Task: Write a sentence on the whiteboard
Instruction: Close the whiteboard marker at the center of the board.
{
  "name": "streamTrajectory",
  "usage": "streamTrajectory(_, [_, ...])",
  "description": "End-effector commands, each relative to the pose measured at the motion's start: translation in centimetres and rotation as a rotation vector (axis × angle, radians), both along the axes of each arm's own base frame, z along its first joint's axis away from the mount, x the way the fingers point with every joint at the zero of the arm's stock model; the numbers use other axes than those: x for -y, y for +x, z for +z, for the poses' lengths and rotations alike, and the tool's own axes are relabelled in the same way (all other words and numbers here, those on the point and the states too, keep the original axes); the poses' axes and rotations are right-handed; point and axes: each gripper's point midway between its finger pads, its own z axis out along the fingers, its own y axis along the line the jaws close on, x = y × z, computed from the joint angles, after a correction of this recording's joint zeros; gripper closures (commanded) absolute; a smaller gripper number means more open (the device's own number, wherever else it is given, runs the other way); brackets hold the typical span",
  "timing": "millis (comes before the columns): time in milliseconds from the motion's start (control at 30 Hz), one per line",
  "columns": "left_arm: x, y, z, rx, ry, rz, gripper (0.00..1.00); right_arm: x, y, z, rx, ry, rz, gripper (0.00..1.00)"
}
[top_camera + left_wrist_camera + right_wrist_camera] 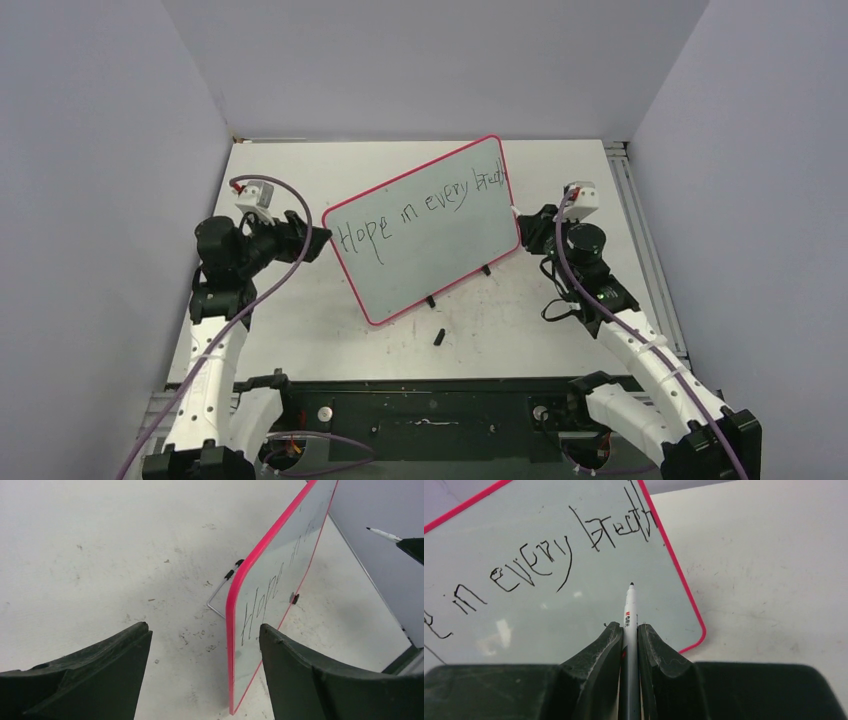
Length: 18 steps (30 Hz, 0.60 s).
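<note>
My left gripper is at the board's edge and should move back and down to grab the small black pen cap point(439, 337), with the sentence point(420, 208) written and the pen uncapped.
The whiteboard point(430, 265) stands tilted on its feet mid-table, with a red-pink rim. The sentence point(420, 208) "Hope in every breath" runs across it in black. My left gripper point(318, 240) is open, its fingers either side of the board's left edge point(231, 630), one in front and one behind. My right gripper point(522, 222) is shut on a white marker pen point(630, 610) at the board's right edge. The pen tip is well clear of the surface, below the word "breath point(619, 527)". The pen also shows in the left wrist view point(382, 534).
A small black pen cap point(439, 336) lies on the table in front of the board. A wire stand point(217, 597) props the board from behind. Grey walls enclose the table left, right and back. A metal rail point(640, 220) runs along the right side.
</note>
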Motion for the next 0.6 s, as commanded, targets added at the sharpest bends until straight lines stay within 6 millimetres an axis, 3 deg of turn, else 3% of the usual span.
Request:
streamTrajectory(0, [-2.0, -0.5, 1.3, 0.089, 0.174, 0.154, 0.23, -1.3, -2.7, 0.1, -0.107, 0.087, 0.07, 0.9])
streamTrajectory(200, [0.0, -3.6, 3.9, 0.104, 0.304, 0.202, 0.25, -2.3, -5.1, -1.3, -0.212, 0.105, 0.137, 0.94])
streamTrajectory(367, [3.2, -6.1, 4.7, 0.059, 0.331, 0.155, 0.3, -2.6, -6.6, -3.7, -0.334, 0.071, 0.156, 0.95])
streamTrajectory(567, [11.2, -9.2, 3.2, 0.018, 0.306, -0.012, 0.32, -2.4, -7.8, -5.1, -0.382, 0.052, 0.152, 0.95])
